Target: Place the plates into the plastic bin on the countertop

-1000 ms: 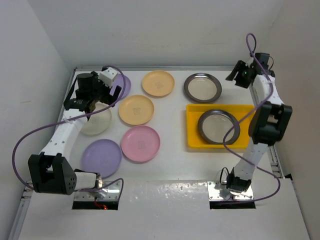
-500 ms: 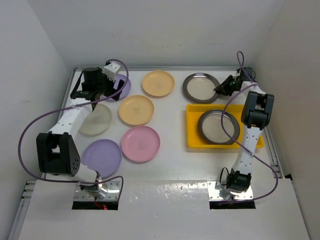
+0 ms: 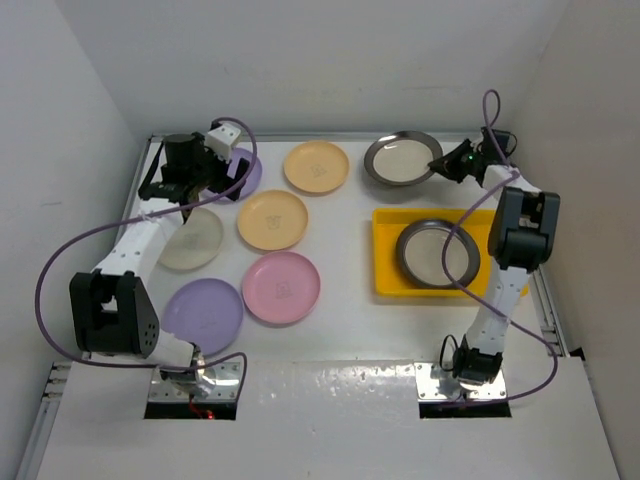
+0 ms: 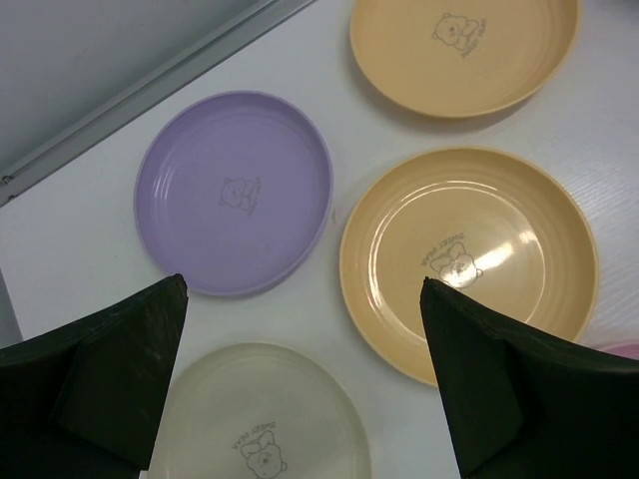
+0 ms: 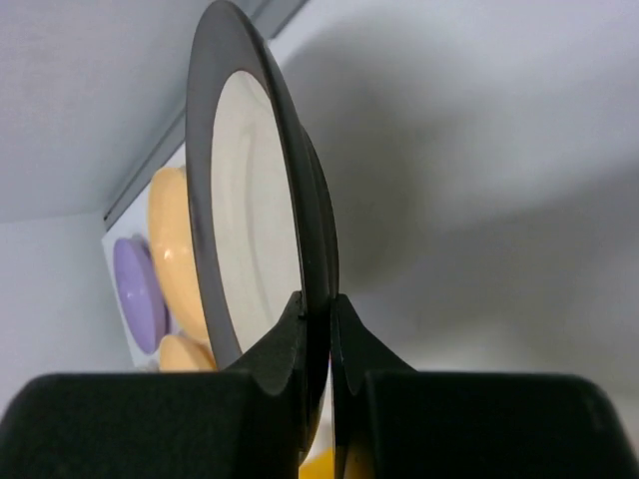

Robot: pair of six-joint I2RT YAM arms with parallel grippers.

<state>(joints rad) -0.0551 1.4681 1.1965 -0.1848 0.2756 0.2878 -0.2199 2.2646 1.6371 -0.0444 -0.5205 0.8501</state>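
Observation:
I need to lift my right gripper next, move it back over the yellow bin and lower its plate onto the dark-rimmed plate inside (image 3: 438,254).
My right gripper (image 3: 447,168) is shut on the right rim of a dark metal-rimmed plate (image 3: 400,160) at the back of the countertop (image 3: 340,350). In the right wrist view its fingers (image 5: 300,329) pinch the rim and the plate (image 5: 250,210) stands edge-on, tilted up. A second dark-rimmed plate (image 3: 437,253) lies in the yellow plastic bin (image 3: 385,255). My left gripper (image 3: 190,188) hangs open above the gap between a lavender plate (image 4: 234,193), a pale orange plate (image 4: 467,261) and a cream plate (image 4: 262,419), holding nothing (image 4: 303,299).
Another orange plate (image 3: 316,166) lies at the back, a pink plate (image 3: 282,287) and a second lavender plate (image 3: 204,315) nearer the front. White walls close in the back and both sides. The bin's right side sits close to the right wall.
My right gripper swung down to the back dark-rimmed plate and shut on its rim, and the plate has tipped up and shifted back. The left arm moved slightly back, then held still.

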